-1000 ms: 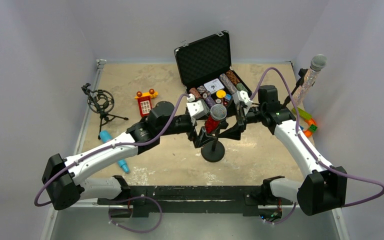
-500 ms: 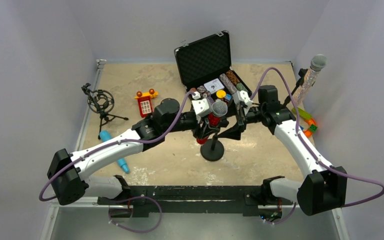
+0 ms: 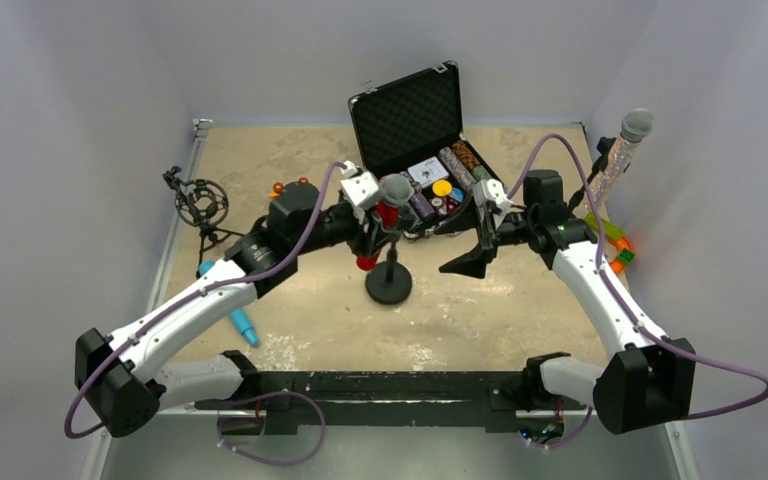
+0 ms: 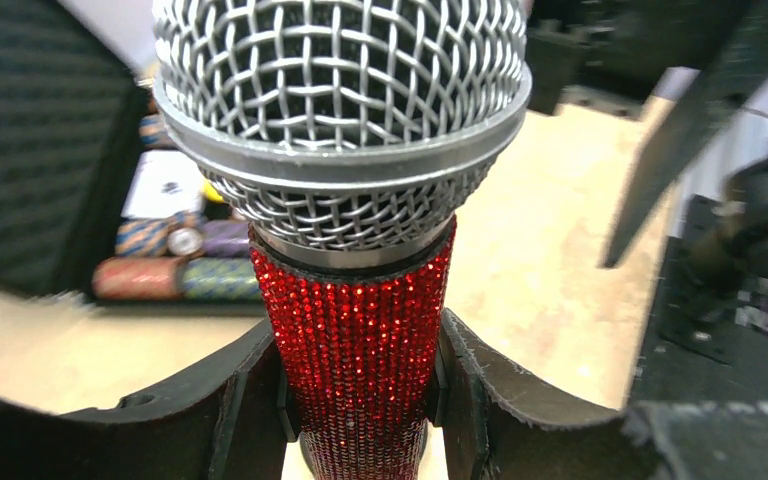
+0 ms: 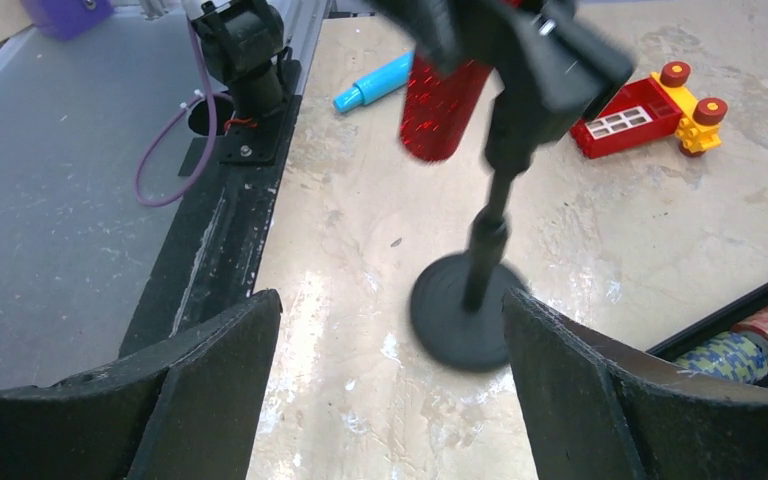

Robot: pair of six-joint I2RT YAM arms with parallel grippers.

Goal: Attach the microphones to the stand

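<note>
I should next move my left gripper outward, over the tabletop point(image 3: 323, 164) between the red toy car and the case, and let go, because the microphone is already in the clip.
My left gripper point(image 3: 378, 232) is shut on the red glitter microphone point(image 3: 388, 214), and its fingers point(image 4: 470, 390) press both sides of the red body point(image 4: 360, 350) below the grey mesh head point(image 4: 340, 120). This microphone sits in the clip atop a black stand with a round base point(image 3: 388, 289). My right gripper point(image 3: 468, 258) hangs open to the right of the stand, touching nothing; the stand base point(image 5: 465, 315) lies ahead of its jaws. The light-blue microphone point(image 3: 230, 303) lies on the table at the left. At the back right the silver glitter microphone point(image 3: 622, 152) stands tilted on its own holder.
An open black case point(image 3: 407, 118) with poker chips stands just behind the stand. A small tripod stand with a ring mount point(image 3: 200, 205) is at the far left. The red toy car point(image 5: 625, 118) lies behind my left arm. Coloured toy parts point(image 3: 615, 250) sit by the right wall.
My left gripper closed on the red microphone, then moved left and back, taking the microphone and stand along. The right gripper stayed put and now stands apart from the stand.
</note>
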